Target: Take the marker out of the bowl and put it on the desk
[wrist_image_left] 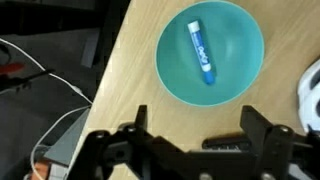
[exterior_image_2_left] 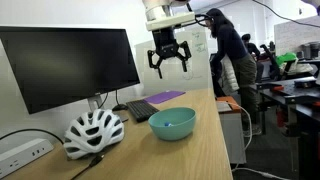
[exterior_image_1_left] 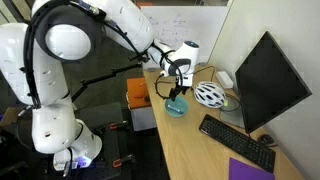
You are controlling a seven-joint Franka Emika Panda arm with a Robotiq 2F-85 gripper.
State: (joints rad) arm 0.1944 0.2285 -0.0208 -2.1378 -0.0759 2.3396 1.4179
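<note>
I will lower my gripper to the marker in the bowl below next, with its fingers open inside the bowl's rim and on both sides of the marker's dark-blue end, because that end points toward them.
The small teal-blue bowl sits on the tan desk, and a blue marker lies inside it. The bowl also shows in both exterior views; the marker is visible there. My gripper is open and empty, hanging well above the bowl; in both exterior views it sits clearly higher than the bowl, with its fingers spread apart.
A white vented helmet lies beside the bowl. A monitor, keyboard, purple pad and cables stand on the desk. An orange-topped box is beside the desk edge. People stand in the background.
</note>
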